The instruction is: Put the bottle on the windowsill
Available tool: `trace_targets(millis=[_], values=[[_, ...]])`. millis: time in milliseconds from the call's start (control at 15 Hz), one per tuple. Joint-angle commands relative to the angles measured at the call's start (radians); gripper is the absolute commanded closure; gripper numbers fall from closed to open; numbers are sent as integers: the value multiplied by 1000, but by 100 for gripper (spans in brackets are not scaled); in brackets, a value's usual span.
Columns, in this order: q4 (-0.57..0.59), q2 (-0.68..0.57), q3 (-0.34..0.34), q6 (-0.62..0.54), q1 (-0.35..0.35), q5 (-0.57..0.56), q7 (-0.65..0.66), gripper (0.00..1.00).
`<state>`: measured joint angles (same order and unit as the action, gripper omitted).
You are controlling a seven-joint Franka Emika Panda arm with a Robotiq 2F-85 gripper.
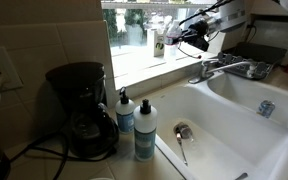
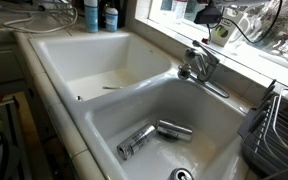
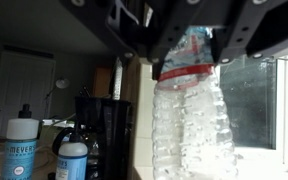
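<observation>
My gripper moves down toward the pale windowsill below it next and releases the bottle's labelled middle there, since the bottle hangs upright with its base down.
In the wrist view my gripper (image 3: 187, 50) comes in from the top and is shut on the labelled middle of the bottle (image 3: 189, 115). The bottle is see-through, crinkled plastic with a red band, and it hangs upright in the fingers (image 3: 134, 35). The pale windowsill (image 3: 266, 165) lies low beside it; whether the bottle's base touches it is hidden. In both exterior views the gripper (image 1: 196, 38) (image 2: 214, 18) is over the windowsill (image 1: 134, 65) (image 2: 259, 72), behind the faucet, by the bright window.
A white carton with a green label (image 1: 159, 42) stands on the sill near the gripper. Two blue-and-white soap bottles (image 1: 144, 130) and a black coffee maker (image 1: 84, 110) stand beside the double sink (image 2: 84, 60). The faucet (image 2: 199, 65), metal items (image 2: 154, 135) and a dish rack (image 2: 282, 130) lie below.
</observation>
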<state>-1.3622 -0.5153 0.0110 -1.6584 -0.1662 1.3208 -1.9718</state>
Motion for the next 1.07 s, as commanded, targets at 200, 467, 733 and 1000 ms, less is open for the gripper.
trace_targets(millis=[200,467,733,1000], values=[[184,-139,-16,-13,16,-5,107,88],[227,-187,-28,-2,9,-2,143,88],[194,-171,-32,-6,4,-7,118,63],[194,-189,-43,7,-7,9,88,88]])
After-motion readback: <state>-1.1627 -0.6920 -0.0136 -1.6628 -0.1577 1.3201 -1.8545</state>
